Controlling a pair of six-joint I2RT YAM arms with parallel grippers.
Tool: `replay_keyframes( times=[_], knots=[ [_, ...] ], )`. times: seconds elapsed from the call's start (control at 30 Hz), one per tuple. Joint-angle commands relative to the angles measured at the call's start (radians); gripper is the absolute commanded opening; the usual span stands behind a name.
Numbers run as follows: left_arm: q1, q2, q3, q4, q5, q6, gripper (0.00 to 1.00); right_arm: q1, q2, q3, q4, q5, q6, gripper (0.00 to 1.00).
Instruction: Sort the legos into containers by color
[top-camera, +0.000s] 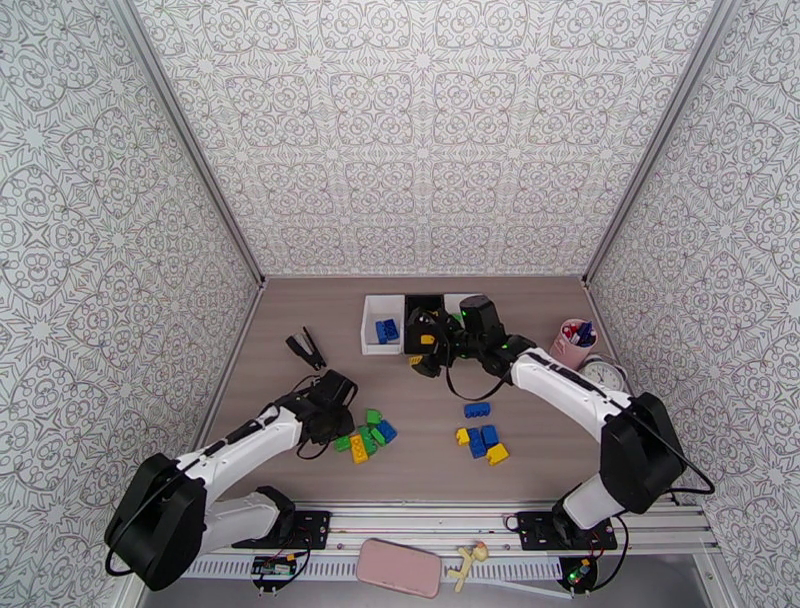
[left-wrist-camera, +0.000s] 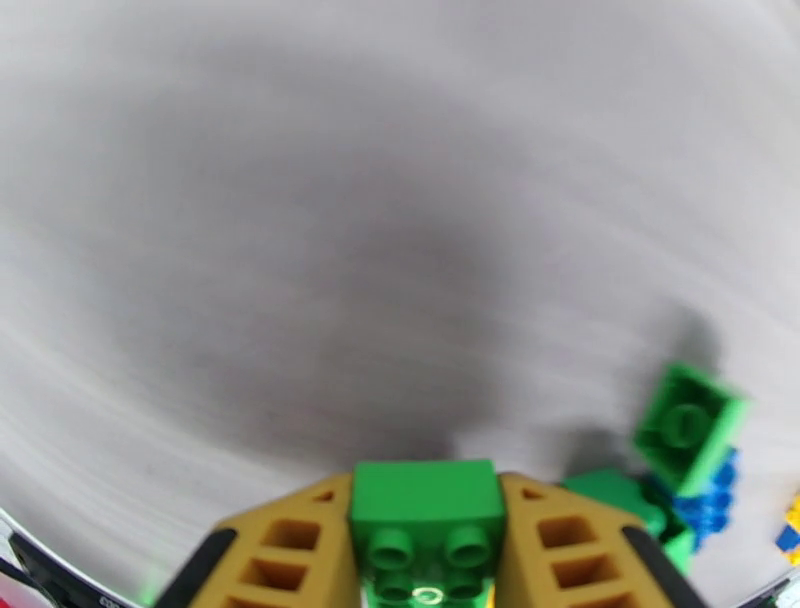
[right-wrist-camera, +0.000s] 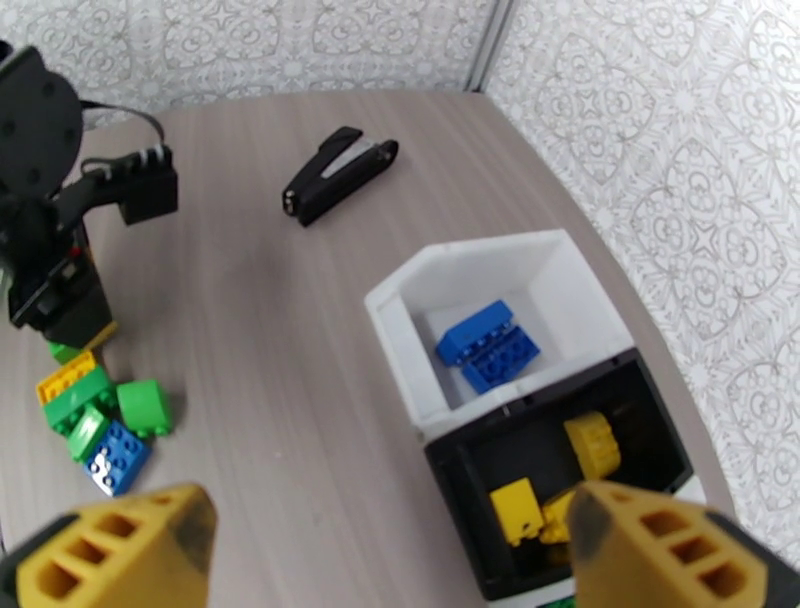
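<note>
The green lego will go up and outward in my left gripper, past the black container, for release over the white container beyond, which has green inside.
My left gripper (left-wrist-camera: 428, 486) is shut on a green lego (left-wrist-camera: 428, 525) just above the table, at the left edge of a loose pile (top-camera: 366, 436) of green, yellow and blue legos. A tilted green lego (left-wrist-camera: 690, 425) and a blue one (left-wrist-camera: 712, 495) lie right of it. My right gripper (right-wrist-camera: 390, 560) hangs open over the black container (right-wrist-camera: 455, 480), which holds yellow legos (right-wrist-camera: 592, 443). The white container (right-wrist-camera: 470, 262) beside it holds blue legos (right-wrist-camera: 490, 345). Blue and yellow legos (top-camera: 482, 440) lie at the table's middle right.
A black stapler (top-camera: 306, 349) lies left of the containers. A pink cup of pens (top-camera: 573, 343) and a small clock (top-camera: 605, 373) stand at the right wall. Patterned walls close in three sides.
</note>
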Motion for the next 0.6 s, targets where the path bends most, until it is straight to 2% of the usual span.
replay_keyframes(
  times=[0.0,0.13,0.27,0.4,0.57],
  knots=[
    [0.025,-0.031,0.052,0.082,-0.005,0.092,0.28,-0.001,-0.040,-0.038,0.072,0.005,0.053,0.96],
    [0.050,-0.026,0.086,0.209,0.029,0.157,0.28,-0.020,-0.083,-0.081,0.116,0.021,0.096,0.96],
    [0.054,0.029,0.119,0.432,0.089,0.216,0.27,-0.056,-0.136,-0.140,0.170,0.051,0.169,0.97],
    [0.046,0.140,0.197,0.625,0.139,0.257,0.27,-0.086,-0.199,-0.206,0.209,0.100,0.225,0.97],
    [0.016,0.308,0.333,0.776,0.201,0.304,0.26,-0.120,-0.284,-0.270,0.215,0.146,0.253,0.97]
  ],
)
